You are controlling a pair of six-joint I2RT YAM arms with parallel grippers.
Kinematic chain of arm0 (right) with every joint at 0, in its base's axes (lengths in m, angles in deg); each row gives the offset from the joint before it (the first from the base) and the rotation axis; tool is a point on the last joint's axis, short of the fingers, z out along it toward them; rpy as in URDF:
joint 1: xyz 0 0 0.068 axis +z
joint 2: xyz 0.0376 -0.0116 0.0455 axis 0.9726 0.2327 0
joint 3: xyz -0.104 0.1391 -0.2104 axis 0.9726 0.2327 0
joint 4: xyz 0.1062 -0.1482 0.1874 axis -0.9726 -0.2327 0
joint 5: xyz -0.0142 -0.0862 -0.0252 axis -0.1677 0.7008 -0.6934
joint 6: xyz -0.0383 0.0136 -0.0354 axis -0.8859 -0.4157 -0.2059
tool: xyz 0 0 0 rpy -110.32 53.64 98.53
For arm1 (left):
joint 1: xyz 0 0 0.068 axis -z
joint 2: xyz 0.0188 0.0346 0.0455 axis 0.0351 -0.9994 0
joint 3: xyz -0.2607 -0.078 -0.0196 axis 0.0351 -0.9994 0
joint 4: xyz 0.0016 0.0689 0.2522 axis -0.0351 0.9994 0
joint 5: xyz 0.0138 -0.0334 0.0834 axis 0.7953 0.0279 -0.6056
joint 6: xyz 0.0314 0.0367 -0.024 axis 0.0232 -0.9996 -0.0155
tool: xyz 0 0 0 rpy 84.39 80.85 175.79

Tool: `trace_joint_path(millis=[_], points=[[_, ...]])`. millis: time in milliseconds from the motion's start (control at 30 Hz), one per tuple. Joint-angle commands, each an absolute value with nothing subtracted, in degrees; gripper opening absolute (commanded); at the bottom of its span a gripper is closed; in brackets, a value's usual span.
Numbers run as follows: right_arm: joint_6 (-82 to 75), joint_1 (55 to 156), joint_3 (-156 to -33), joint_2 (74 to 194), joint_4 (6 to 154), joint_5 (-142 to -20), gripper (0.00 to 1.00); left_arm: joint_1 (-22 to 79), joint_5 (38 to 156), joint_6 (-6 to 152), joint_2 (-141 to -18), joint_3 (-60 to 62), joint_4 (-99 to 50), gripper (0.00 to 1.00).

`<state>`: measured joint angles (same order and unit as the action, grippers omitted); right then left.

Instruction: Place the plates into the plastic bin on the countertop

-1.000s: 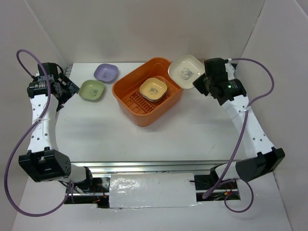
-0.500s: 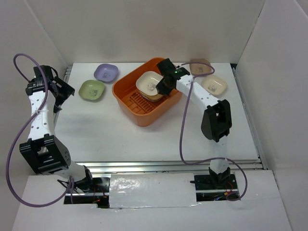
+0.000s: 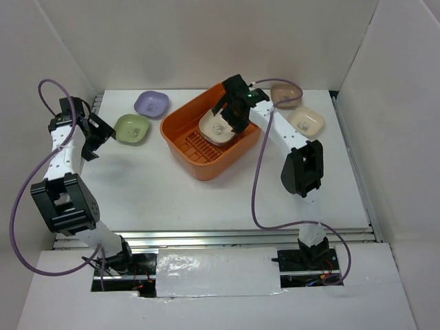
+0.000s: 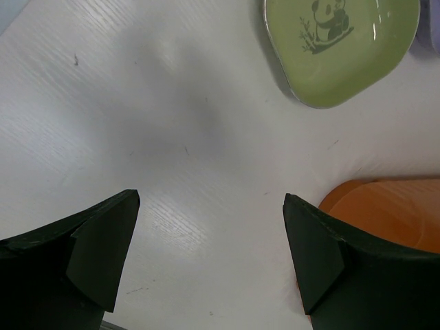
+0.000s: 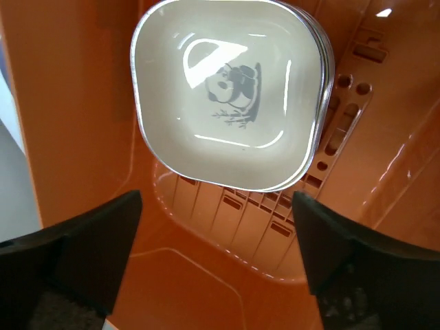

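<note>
Next, my left gripper moves down and across to the green plate's near rim, which lies below it and to its right in the top view, facing my fingers.
The orange plastic bin (image 3: pixel 206 167) stands mid-countertop (image 3: pixel 172 199). Inside it a cream plate (image 3: pixel 218 127) with a panda mark tops a small stack, seen close in the right wrist view as the cream plate (image 5: pixel 227 89) on the bin's slotted bottom (image 5: pixel 227 289). My right gripper (image 3: pixel 231 117) hovers just above it, open and empty (image 5: pixel 216 254). A green plate (image 3: pixel 130 128) and a purple plate (image 3: pixel 151 103) lie left of the bin. A brown plate (image 3: pixel 286 93) and a pale yellow plate (image 3: pixel 306 122) lie to its right. My left gripper (image 3: pixel 95 136) stands open beside the green plate (image 4: pixel 337 48), over bare countertop (image 4: pixel 212 254).
White walls enclose the countertop at the back and on both sides. A metal rail (image 3: pixel 220 237) runs along the front edge. The bin's rim (image 4: pixel 385 213) shows at the left wrist view's lower right. Purple cables loop from both arms.
My right arm swung from the back right over the bin with the cream plate, then opened and left it on the stack. The left arm shifted slightly toward the green plate.
</note>
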<state>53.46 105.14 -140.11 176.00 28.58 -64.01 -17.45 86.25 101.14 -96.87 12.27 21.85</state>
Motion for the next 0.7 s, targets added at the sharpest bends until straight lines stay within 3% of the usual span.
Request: trace_joint_path(millis=[0,133,333,500,667], points=[[48.38,105.37,-145.7,175.62,24.85,-60.92,1.0,-16.28,90.28,98.75,-98.48,11.39,18.46,0.99],[42.75,107.04,-142.56,166.93,34.12,-59.77,1.0,-14.96,92.48,99.97,-99.19,7.88,14.6,0.99],[33.6,107.48,-140.45,153.23,41.89,-73.02,1.0,-14.78,96.18,107.61,-104.54,4.01,4.75,0.99],[34.73,104.58,-118.44,141.27,59.34,-100.41,1.0,-15.3,95.57,116.83,-107.8,-0.56,-6.85,0.99],[32.54,103.97,-108.1,132.29,62.47,-104.42,1.0,-15.74,96.0,124.22,-109.65,-4.43,-14.76,0.99]])
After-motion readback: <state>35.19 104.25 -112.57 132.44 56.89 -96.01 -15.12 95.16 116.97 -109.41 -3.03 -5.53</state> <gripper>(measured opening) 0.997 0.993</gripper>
